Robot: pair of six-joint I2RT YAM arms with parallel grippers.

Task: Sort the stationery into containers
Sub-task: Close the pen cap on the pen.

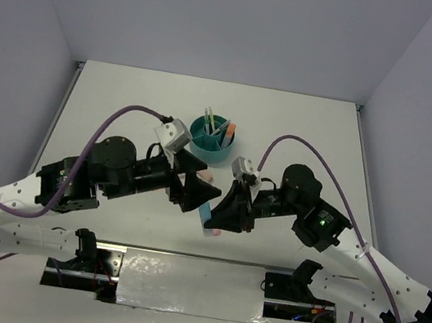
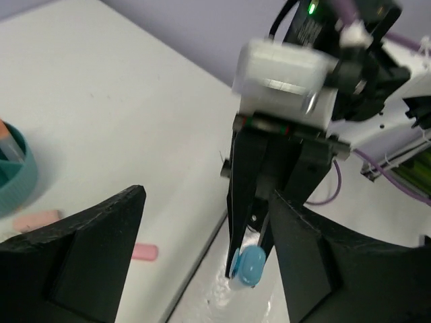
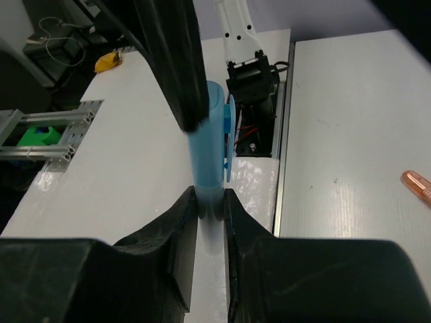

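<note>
The robot's right hand will next carry the blue pen outward, lower it into the teal organizer's section with the orange piece [image 1: 227,141] and let go of it, since the organizer already holds pens.
My right gripper [image 3: 209,199] is shut on the pale barrel of a blue pen [image 3: 210,134], whose blue clip cap points away from its fingers. In the top view the right gripper [image 1: 221,210] holds this pen [image 1: 205,210] near the table's front edge. My left gripper [image 2: 206,202] is open wide, and the pen's cap end [image 2: 250,264] lies between its fingers, close to the right finger [image 2: 313,256]. It faces the right gripper in the top view [image 1: 193,187]. The round teal organizer [image 1: 212,138] stands behind them with several pens upright in it.
A pink eraser and a whitish piece [image 2: 143,252] [image 2: 37,219] lie on the table near the organizer's rim [image 2: 17,182]. A pink piece [image 1: 216,233] lies under the right gripper. An orange item [image 3: 416,186] lies at the left, under my left gripper. The metal table seam [image 1: 188,281] runs along the front.
</note>
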